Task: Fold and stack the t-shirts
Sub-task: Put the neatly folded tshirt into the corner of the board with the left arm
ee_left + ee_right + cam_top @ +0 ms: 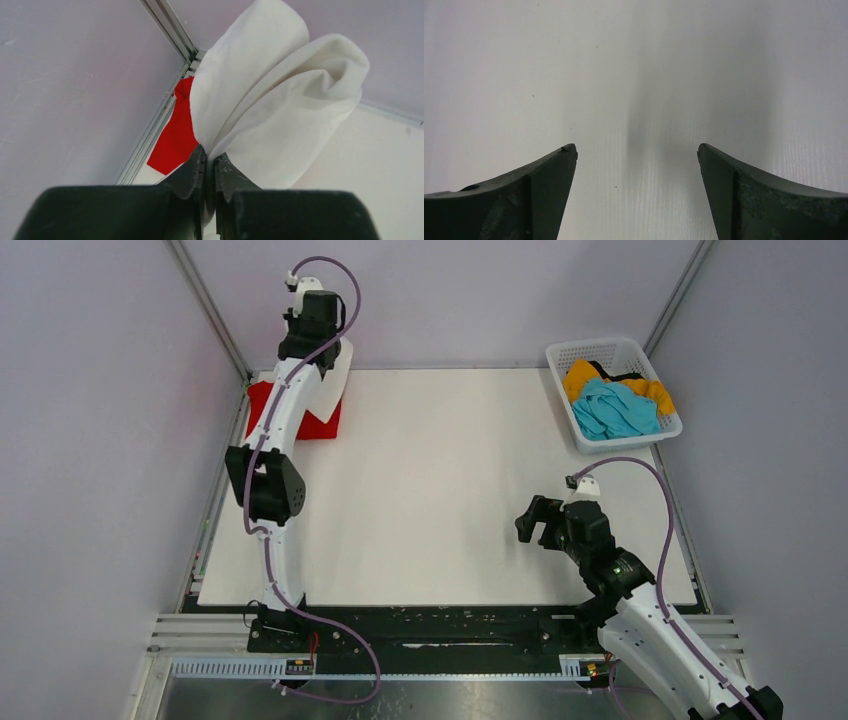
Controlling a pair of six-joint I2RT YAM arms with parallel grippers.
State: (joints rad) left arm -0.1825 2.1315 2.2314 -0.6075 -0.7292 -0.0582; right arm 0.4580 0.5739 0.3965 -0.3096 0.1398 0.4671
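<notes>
The white t-shirt hangs above the red t-shirt, so I should move my left gripper down and left in the top view next, over the red one, and release.
My left gripper point(210, 159) is shut on a folded white t-shirt point(280, 100) and holds it in the air over the table's far left corner. In the top view the gripper point(312, 340) sits above the shirt's white edge point(340, 368). A red t-shirt point(322, 424) lies flat below it, also in the left wrist view point(175, 140). My right gripper point(532, 520) is open and empty over bare table at the near right; its fingertips point(566, 152) stand wide apart. Teal point(615, 410) and orange-yellow point(582, 373) shirts lie in the basket.
A white lattice basket point(562, 400) stands at the table's far right corner. Grey walls and metal frame posts point(215, 320) close in the back and sides. The white table point(440, 490) spreads between the two arms.
</notes>
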